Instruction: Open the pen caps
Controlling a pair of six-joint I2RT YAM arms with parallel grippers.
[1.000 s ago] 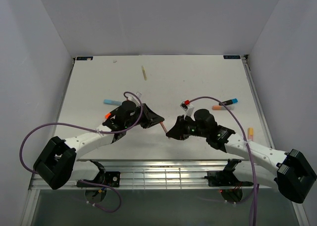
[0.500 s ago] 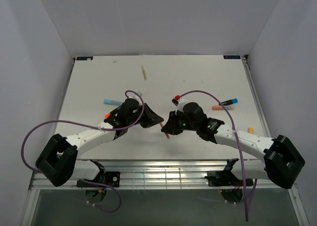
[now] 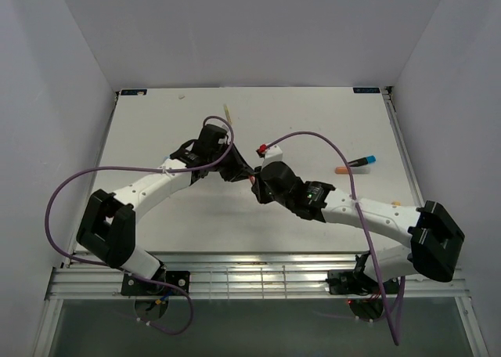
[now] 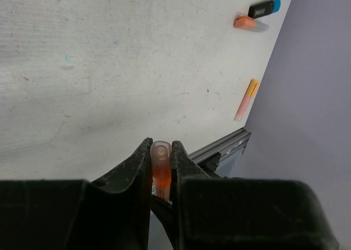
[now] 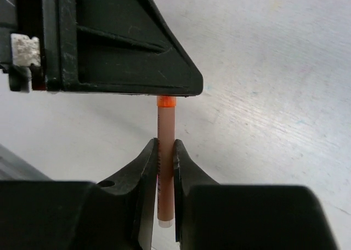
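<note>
Bare tabletop lies below. My left gripper will next pull the cap off the pen's body to the left in the top view, lower it and let go.
My left gripper [image 4: 160, 146] is shut on a stubby translucent orange pen cap [image 4: 160, 168]. My right gripper [image 5: 165, 143] is shut on the peach barrel [image 5: 165, 168] of the same pen. The barrel's orange collar [image 5: 166, 102] meets the underside of the left gripper. In the top view the left gripper [image 3: 239, 171] and right gripper [image 3: 262, 186] meet tip to tip above the table's middle, with a bit of the pen [image 3: 252, 180] showing between them. I cannot tell whether the cap has come off the barrel.
A black marker with a blue cap [image 3: 362, 161] and an orange piece [image 3: 343, 170] lie at the right. A pink and orange marker [image 4: 246, 99] lies near the right edge. A thin yellow pen [image 3: 227, 110] lies at the back, beside the left arm.
Both grippers have moved away from the near edge toward the table's middle and drawn together. The right gripper has closed in on the left one, and the pen is now held between them.
</note>
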